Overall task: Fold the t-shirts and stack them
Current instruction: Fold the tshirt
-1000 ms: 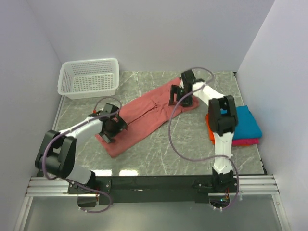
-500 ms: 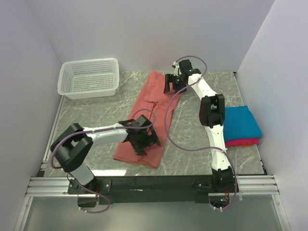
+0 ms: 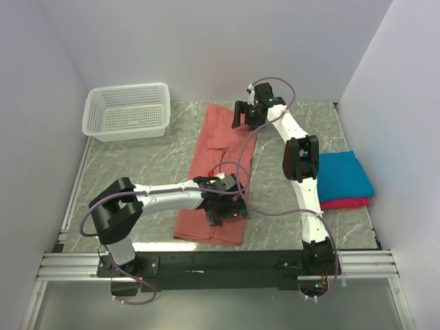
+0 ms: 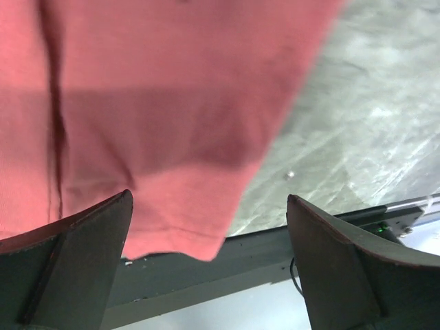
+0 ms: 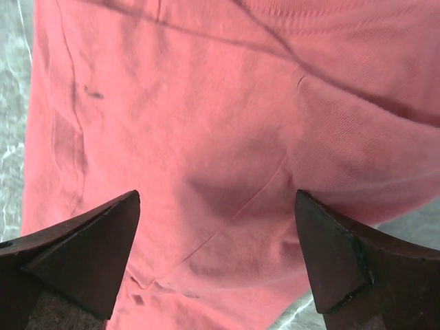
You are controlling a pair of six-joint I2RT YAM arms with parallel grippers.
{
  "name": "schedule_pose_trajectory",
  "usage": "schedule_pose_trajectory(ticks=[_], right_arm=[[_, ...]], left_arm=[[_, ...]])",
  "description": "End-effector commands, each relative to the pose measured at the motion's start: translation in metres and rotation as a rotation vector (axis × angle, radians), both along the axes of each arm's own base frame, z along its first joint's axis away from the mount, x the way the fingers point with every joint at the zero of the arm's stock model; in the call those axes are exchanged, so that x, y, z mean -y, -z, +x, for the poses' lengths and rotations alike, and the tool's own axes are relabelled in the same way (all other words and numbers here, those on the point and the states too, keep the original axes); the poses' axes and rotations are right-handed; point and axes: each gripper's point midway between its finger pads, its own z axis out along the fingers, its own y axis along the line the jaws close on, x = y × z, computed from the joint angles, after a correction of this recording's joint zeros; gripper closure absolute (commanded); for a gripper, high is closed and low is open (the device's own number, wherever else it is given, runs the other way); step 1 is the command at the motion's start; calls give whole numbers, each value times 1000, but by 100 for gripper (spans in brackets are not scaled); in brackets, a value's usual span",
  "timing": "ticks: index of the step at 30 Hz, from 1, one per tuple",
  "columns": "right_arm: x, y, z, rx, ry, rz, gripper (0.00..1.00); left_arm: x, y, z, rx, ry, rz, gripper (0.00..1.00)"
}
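My left gripper moves across, back and down next, since the shirt's basket-side near corner lies below it and to its left in the top view.
The salmon-red t-shirt lies as a long folded strip from the back of the table to its near edge. My left gripper is over the shirt's near right corner. In the left wrist view it is open, with the hem between the jaws and nothing held. My right gripper is at the shirt's far right end. In the right wrist view it is open just above the cloth. A folded stack sits at the right: teal-blue on top, orange and magenta-pink under it.
A white plastic mesh basket stands at the back left corner. White walls close in the table on three sides. The black front rail runs just below the shirt's near hem, and shows in the left wrist view.
The shirt has swung from a diagonal lie to a front-to-back strip. My left gripper has moved right and toward the near edge. My right gripper has moved to the far end.
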Motion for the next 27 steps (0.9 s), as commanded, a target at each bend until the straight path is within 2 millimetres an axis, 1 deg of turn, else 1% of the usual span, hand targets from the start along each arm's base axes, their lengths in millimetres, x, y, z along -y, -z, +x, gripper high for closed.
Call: schedule_pose_trajectory(ticks=[1,2,3,4,5,6,7,8,9,10,11,12,13,14,15,16,17,18,19,20,21,22,23,24,25,26,27], right_arm=[[-3,-109,30,277,21,30,0],[-2,-124,30,308,27,32,0],[0,-155,27,362,31,42,0],[3,-173,27,400,47,42,0],[4,-188,24,425,52,43,0],[9,-208,13,449,61,43,0],[13,-218,8,467,72,39,0],[19,-224,2,473,91,26,0],[26,-223,-16,456,91,13,0],[29,-226,-22,465,99,15,0],[35,-224,-28,462,116,1,0],[43,-215,-44,426,141,-16,0],[49,-212,-51,413,165,-30,0],[55,-206,-61,390,190,-41,0],[62,-193,-83,344,215,-52,0],[64,-189,-94,338,222,-41,0],[65,-182,-108,323,233,-28,0],[67,-171,-133,300,252,7,0],[66,-166,-147,289,259,23,0],[67,-161,-160,282,274,41,0],[69,-148,-187,254,295,64,0],[69,-146,-197,260,303,81,1],[68,-142,-207,255,310,89,1],[70,-133,-226,236,319,98,2],[70,-129,-236,227,318,98,2],[68,-124,-245,220,309,93,2],[71,-115,-260,197,312,80,3]], left_arm=[[3,-45,21,184,34,27,1],[8,-58,23,205,46,4,1],[8,-63,25,223,54,1,1],[5,-72,26,244,67,-4,1],[-3,-74,25,243,66,28,1],[-12,-77,25,252,51,54,1],[-25,-78,30,272,12,97,1],[-46,-77,29,264,-10,136,0],[-61,-75,30,256,-28,159,1],[-73,-72,29,231,-38,160,1],[-103,-65,32,207,-89,174,1],[-119,-60,31,188,-116,178,1],[-139,-66,35,187,-174,149,1],[-160,-45,24,147,-183,186,1],[-171,-42,22,139,-200,183,1],[-183,-37,21,134,-220,188,1],[-193,-28,9,114,-216,177,1],[-195,-24,4,105,-203,166,1],[-197,-15,-1,97,-198,139,1],[-192,-11,-9,65,-178,104,1],[-190,-7,-12,52,-163,82,1],[-192,-1,-14,49,-154,84,1],[-194,10,-19,19,-157,80,4],[-192,14,-24,-9,-140,62,8],[-198,25,-29,-45,-148,78,18],[-197,28,-29,-50,-145,67,24],[-196,31,-32,-69,-138,57,31]])
